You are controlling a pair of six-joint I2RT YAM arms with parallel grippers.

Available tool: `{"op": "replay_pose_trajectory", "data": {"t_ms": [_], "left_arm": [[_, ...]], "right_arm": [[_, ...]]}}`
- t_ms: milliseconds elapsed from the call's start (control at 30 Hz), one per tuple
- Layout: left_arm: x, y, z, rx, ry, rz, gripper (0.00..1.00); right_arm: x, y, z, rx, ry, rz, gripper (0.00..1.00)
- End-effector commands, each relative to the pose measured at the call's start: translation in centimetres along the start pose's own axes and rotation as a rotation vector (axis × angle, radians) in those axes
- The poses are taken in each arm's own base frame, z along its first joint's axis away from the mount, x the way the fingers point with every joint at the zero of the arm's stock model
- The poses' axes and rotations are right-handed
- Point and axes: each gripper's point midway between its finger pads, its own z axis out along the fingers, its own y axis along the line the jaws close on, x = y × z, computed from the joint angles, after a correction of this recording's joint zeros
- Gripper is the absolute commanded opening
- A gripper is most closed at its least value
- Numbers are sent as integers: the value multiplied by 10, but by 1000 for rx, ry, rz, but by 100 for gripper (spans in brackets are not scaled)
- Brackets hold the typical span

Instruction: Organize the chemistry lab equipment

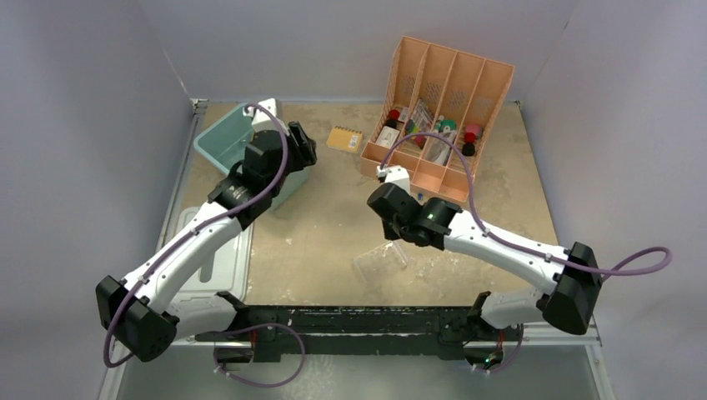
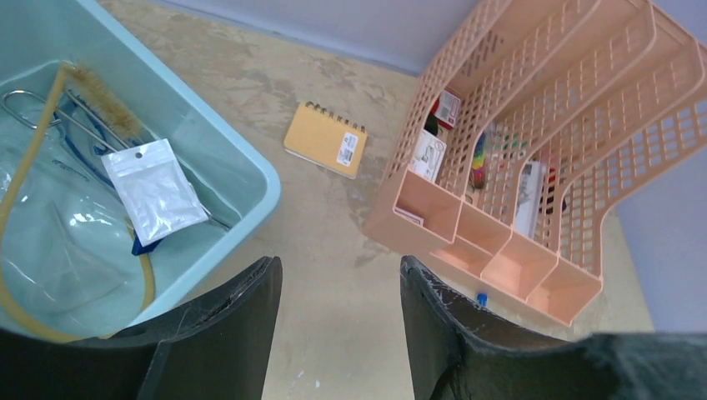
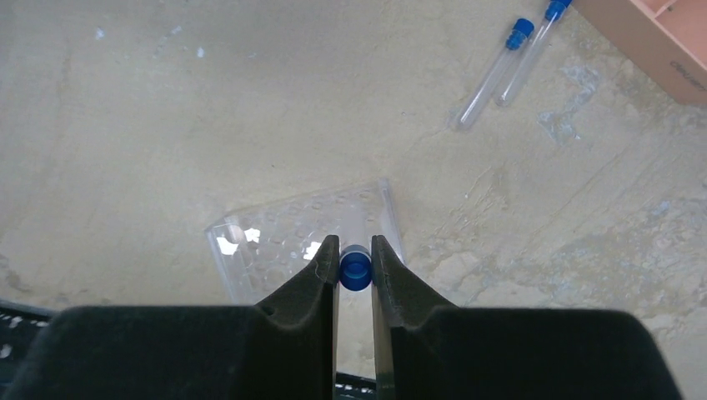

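The upright tube will next go down onto the clear rack's far corner (image 1: 390, 247) (image 3: 367, 198), where my right gripper will release it, since round tube holes show along that edge of the rack.
My right gripper (image 3: 355, 260) is shut on a blue-capped test tube (image 3: 356, 270), held upright just over the clear plastic tube rack (image 3: 275, 248), which lies flat on the table. From above, this gripper (image 1: 398, 239) hangs over the rack (image 1: 381, 262). Two more capped tubes (image 3: 493, 77) lie loose near the peach divider. My left gripper (image 2: 338, 287) is open and empty above bare table beside the teal bin (image 2: 250, 158). The bin holds the small silver bag (image 2: 158, 190), amber tubing (image 2: 148, 283), metal tongs (image 2: 33, 107) and clear goggles with a blue strap (image 2: 142, 244).
The orange spiral notepad (image 2: 327, 139) lies between the bin and the peach divider (image 2: 534, 167), which stands at the back right with bottles and colourful items. A blue tube cap (image 2: 482, 297) shows by the divider's front. A grey tray (image 1: 218, 271) lies under the left arm.
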Motion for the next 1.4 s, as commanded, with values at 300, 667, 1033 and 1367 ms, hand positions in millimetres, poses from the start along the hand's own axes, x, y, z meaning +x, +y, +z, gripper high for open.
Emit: {"op": "replay_pose_trajectory", "data": {"t_ms": [300,667,1033,1367], "left_arm": [[10,-22,24,99,166,-70,53],[8,-24,29,100,166,-64,52],[14,-22,32,90,178,-59,51],[18,-18,32,82,186,-47,51]], "right_arm": [[25,-13,20,166,-45,0,9],[32,-5,34,98,-88,7,9],[30,-10,25,105,-83,22,9],[32,-14,9,47,-96,40,9]]}}
